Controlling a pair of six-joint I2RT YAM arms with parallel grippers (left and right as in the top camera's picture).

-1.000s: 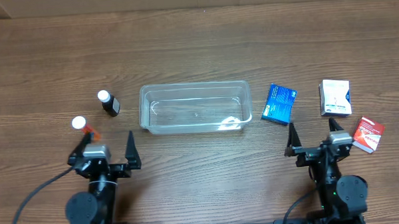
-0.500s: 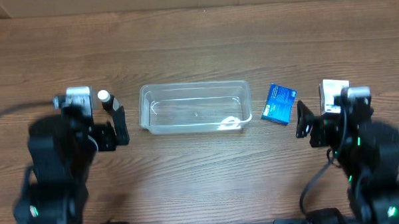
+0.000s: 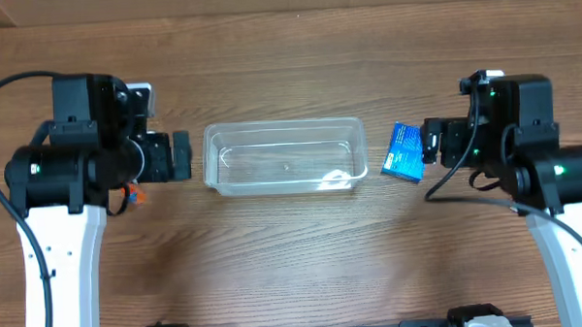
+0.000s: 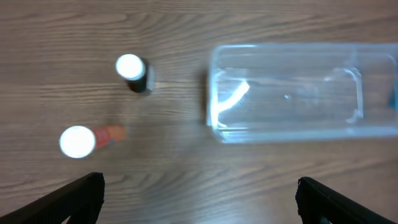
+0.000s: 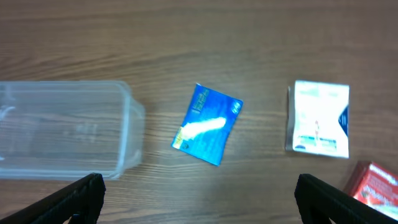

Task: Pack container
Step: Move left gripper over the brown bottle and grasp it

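The black bottle is standing upright with its cap at the top, so the robot's left gripper will move outward, to the left in its wrist view, and down around the white cap [image 4: 130, 66].
The clear plastic container [image 3: 282, 125] lies empty at the table's middle; it also shows in the left wrist view [image 4: 211, 93] and the right wrist view [image 5: 134, 124]. My left gripper [image 3: 176, 156] hovers open and empty just left of it, with both fingertips [image 4: 81, 196] wide apart over bare wood. A black bottle [image 4: 135, 71] and an orange bottle [image 4: 84, 140], both white-capped, stand to the left. My right gripper [image 3: 434, 144] hovers open and empty over the blue box [image 3: 407, 152], with wide fingertips [image 5: 339, 199].
In the right wrist view the blue box [image 5: 207, 123] lies flat right of the container, a white box [image 5: 320, 118] lies further right and a red box [image 5: 373, 186] is at the far right edge. In the overhead view the arms hide the black bottle and the white and red boxes.
Both arms have swung up from the table's front edge and moved toward the far side. They now hover at the container's two ends. No object has moved.
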